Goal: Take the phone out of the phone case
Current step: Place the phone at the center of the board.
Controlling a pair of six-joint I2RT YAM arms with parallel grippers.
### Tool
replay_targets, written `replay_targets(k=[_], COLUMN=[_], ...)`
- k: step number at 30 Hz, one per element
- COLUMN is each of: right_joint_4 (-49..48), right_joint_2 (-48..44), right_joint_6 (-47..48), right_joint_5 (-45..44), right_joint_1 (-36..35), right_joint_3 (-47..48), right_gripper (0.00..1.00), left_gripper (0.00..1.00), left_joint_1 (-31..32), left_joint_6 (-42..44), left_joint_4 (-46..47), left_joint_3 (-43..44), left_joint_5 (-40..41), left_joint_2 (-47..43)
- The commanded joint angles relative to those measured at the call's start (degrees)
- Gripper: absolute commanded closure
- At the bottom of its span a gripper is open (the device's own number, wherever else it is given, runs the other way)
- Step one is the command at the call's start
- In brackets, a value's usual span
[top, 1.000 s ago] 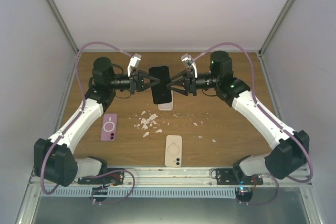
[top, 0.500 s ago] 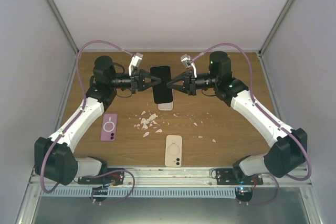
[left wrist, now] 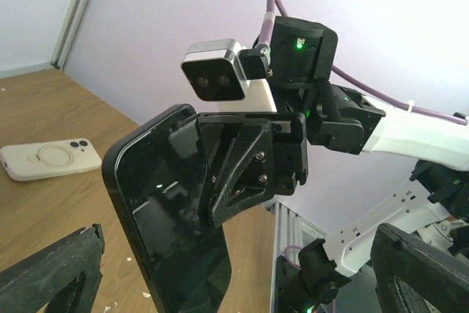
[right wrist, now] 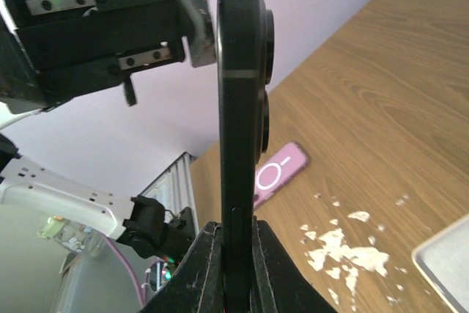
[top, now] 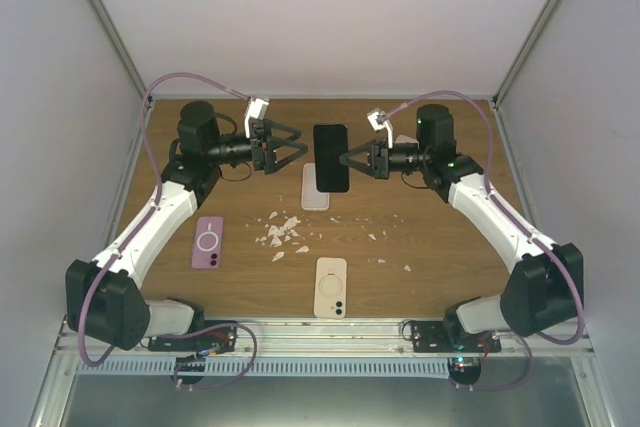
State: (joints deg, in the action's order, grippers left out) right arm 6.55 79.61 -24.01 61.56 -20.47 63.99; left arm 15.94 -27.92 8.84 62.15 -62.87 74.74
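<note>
The phone hangs apart from the pale case. I will next lower the phone with my right gripper, away from my left gripper, onto empty wood beside that case.
A black phone point(top: 331, 157) hangs upright above the back of the table, with my right gripper point(top: 346, 159) shut on its right edge. From the right wrist the phone point(right wrist: 238, 108) is edge-on, clamped between the fingers point(right wrist: 236, 251). My left gripper point(top: 298, 143) stands open just left of the phone, apart from it; its fingers point(left wrist: 55, 276) frame the glossy screen point(left wrist: 168, 210). A pale, translucent phone case point(top: 315, 188) lies flat on the table below, partly hidden by the phone. I cannot tell if the phone wears any case.
A pink case point(top: 208, 242) lies at the left of the wooden table point(top: 450, 247) and a beige case point(top: 331, 287) near the front middle. White crumbs point(top: 281, 232) are scattered between them. Grey walls close both sides.
My left gripper has let go of the phone and opened wide. The right arm has carried the phone a little to the right, uncovering more of the pale case.
</note>
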Motion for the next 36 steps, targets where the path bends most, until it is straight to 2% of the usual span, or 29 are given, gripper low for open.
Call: replay_targets(k=[1,5,13,25,36], right_joint_4=[5.5,11.5,15.4,17.9,18.1], right_joint_2=[1.5,5.9,16.0,30.5,38.3], right_joint_6=[5.2,10.0,11.8,10.2,9.0], right_joint_5=[0.0,-1.1,-2.0,-1.3,1.6], right_joint_1=[3.3,6.4,11.0,13.0,13.1], right_joint_3=[0.3,0.9,3.1,8.3,12.1], right_gripper=[0.99,1.00,1.00,0.99,0.96], left_gripper=[0.01,0.01,0.01,0.01,0.01], left_joint_1=[-0.8,-1.0,-1.5,-2.3,-2.4], left_joint_6=[1.5,1.4,1.0,-0.7,-1.7], left_joint_4=[-0.6,-0.6,-0.6,0.3,1.1], left_joint_3=[1.9,1.7,1.3,0.2,-0.2], left_joint_5=[2.3,3.0,3.8,4.5,4.6], left_joint_2=[0.6,0.5,0.5,0.5,1.4])
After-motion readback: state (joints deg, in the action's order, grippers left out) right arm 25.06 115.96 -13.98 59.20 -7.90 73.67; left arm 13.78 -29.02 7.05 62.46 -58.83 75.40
